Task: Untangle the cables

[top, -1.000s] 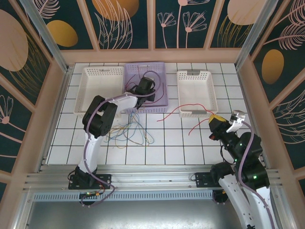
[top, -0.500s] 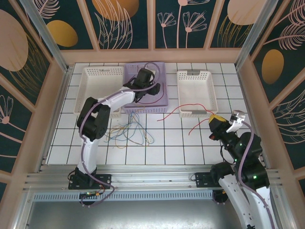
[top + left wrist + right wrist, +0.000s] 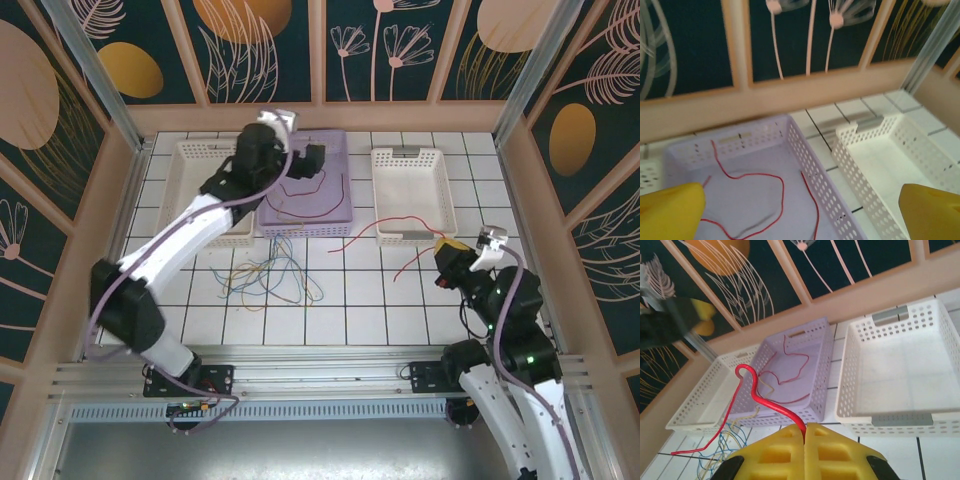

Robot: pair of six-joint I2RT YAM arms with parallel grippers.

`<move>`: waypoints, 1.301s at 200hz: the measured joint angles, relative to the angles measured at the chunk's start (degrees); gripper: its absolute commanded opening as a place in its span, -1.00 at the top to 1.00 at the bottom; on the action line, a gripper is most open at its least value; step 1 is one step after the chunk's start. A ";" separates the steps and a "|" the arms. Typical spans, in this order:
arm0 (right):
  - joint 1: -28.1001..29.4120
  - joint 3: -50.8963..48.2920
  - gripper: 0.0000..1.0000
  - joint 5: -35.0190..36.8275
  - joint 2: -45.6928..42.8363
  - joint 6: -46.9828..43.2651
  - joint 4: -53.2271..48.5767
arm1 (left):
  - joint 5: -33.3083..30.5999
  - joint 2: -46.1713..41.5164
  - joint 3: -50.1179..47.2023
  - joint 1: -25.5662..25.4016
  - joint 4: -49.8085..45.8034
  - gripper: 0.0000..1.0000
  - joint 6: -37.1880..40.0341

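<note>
The purple basket (image 3: 326,186) (image 3: 802,371) past the nearer white basket already holds a red cable. My right gripper will next swing outward over the purple basket's bottom, go down and let go.
Two red cables (image 3: 774,181) lie loose on the floor of the purple basket (image 3: 812,167). My left gripper (image 3: 801,220) hangs above that basket, open wide, its yellow fingers (image 3: 670,210) far apart with nothing between them. From above, the left gripper (image 3: 300,160) is over the basket's far end. My right gripper (image 3: 805,432) is shut on a third red cable (image 3: 747,382), which curls up from the pads and trails left. That gripper (image 3: 447,252) is near the right white basket's front corner. A blue and yellow tangle of cables (image 3: 275,275) lies on the tiles.
A white basket (image 3: 195,190) stands left of the purple basket (image 3: 335,212) and another white basket (image 3: 410,185) stands to its right. The enclosure's wooden back wall runs close behind all three. A yellow strand (image 3: 760,390) lies over the purple basket's front edge.
My left gripper opened, let go of the red cable into the purple basket, and lifted back toward the far left. The right gripper stayed shut on its red cable.
</note>
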 measured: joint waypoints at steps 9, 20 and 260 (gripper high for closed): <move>0.00 0.39 1.00 0.02 2.05 0.02 -0.04 | -1.33 -5.01 -3.87 0.00 1.40 -0.97 -0.28; 0.00 1.46 1.00 0.20 5.22 0.04 -0.11 | -2.80 -10.62 -8.61 0.00 3.65 -0.97 -0.66; 19.04 64.89 1.00 28.44 105.04 -2.12 6.80 | -30.91 -37.05 -37.90 0.00 16.22 -0.97 3.54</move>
